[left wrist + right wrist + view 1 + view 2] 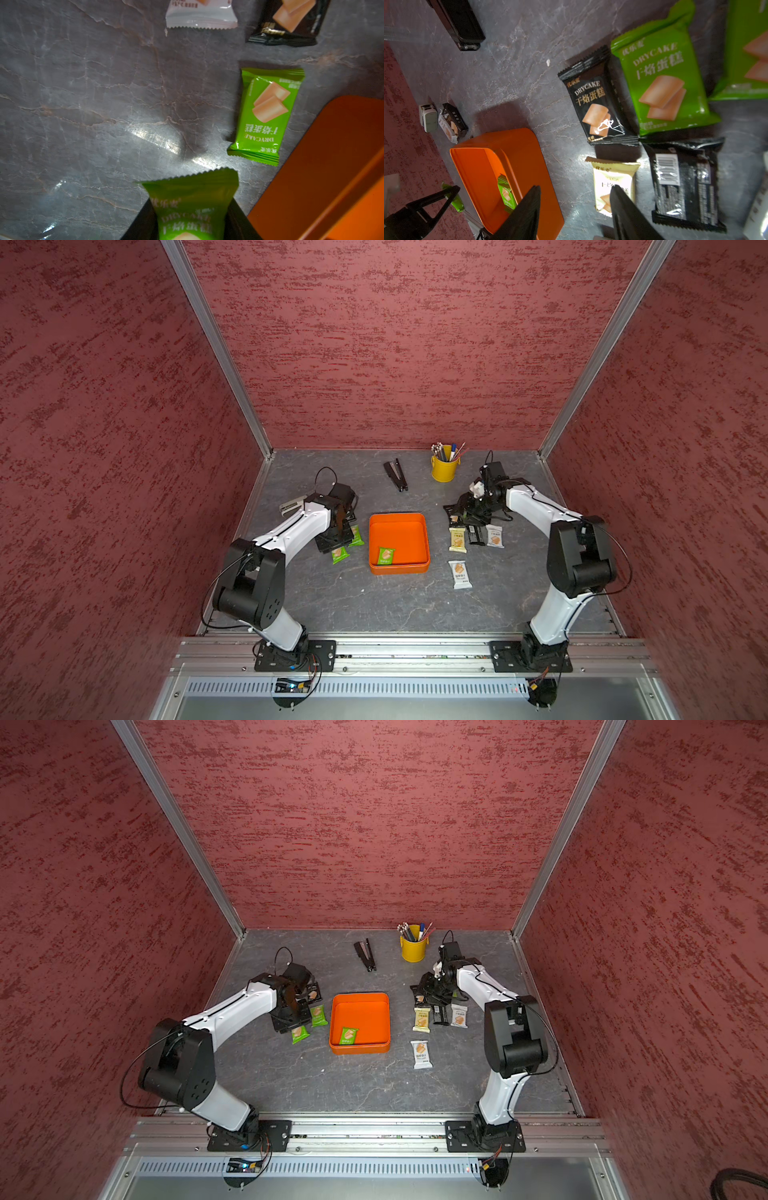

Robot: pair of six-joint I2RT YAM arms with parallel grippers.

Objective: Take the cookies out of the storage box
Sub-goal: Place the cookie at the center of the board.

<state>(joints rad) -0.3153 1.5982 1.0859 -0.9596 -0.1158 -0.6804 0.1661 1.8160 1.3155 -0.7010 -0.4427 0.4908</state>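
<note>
The bare tabletop (172, 130) beside the other green packet is clear, so the left gripper should move down toward it and let go of its green packet there.
The orange storage box (399, 569) sits mid-table and holds one green cookie packet (386, 556). Left of the box, my left gripper (191, 202) is shut on a green cookie packet (190, 216) just above the table. Another green packet (266, 116) lies beside it, with a white packet (200, 17) and a black packet (288, 22) farther off. My right gripper (575, 187) hangs open and empty over the packets right of the box (529, 158), behind a pale yellow packet (612, 178). Black packets (598, 99) and green packets (664, 83) lie around it.
A black stapler (396, 475) and a yellow pen bucket (444, 468) stand at the back. Another white packet (460, 573) lies right of the box, toward the front. A grey-white object (291, 506) rests behind the left arm. Red walls close in three sides.
</note>
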